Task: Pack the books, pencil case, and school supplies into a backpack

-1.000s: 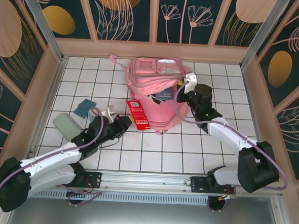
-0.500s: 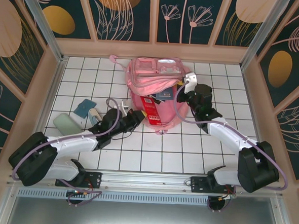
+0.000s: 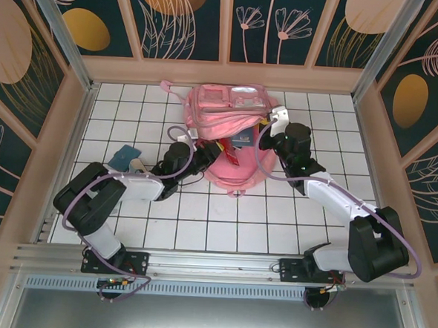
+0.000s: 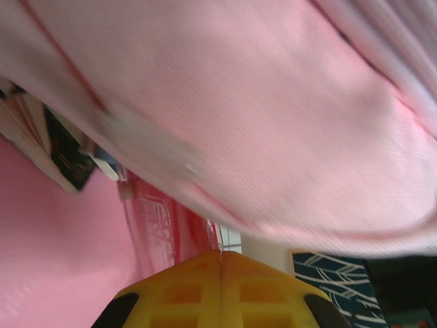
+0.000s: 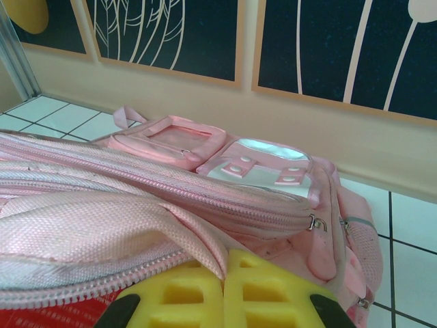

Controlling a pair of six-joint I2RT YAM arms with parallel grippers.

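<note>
The red piece's edge goes outward under the pink flap next, and my left gripper releases it there. The backpack's covered inside lies outward of the gripper.
The pink backpack point(image 3: 230, 109) lies at the back of the table with its mouth facing the arms. My left gripper point(image 3: 207, 151) reaches into that mouth, shut on the edge of the red rectangular piece point(image 3: 228, 154) with white marks. The left wrist view shows that red piece point(image 4: 156, 220) running up from the gripper point(image 4: 220, 254) under the pink flap point(image 4: 273, 116). Book pages and a dark cover point(image 4: 63, 149) lie inside; a navy book point(image 3: 243, 141) shows from above. My right gripper point(image 3: 268, 125) point(image 5: 224, 257) is shut on the backpack's zip edge point(image 5: 171, 225), holding the flap up.
A small teal square point(image 3: 120, 158) and a pale item point(image 3: 139, 164) lie on the white tiles left of the left arm. Patterned walls close in the table on three sides. The backpack's front pockets and reflective strip point(image 5: 263, 147) face up.
My left arm has stretched forward and right, carrying the red piece from above the backpack's front left edge into its mouth. The right arm has kept still, holding the flap.
</note>
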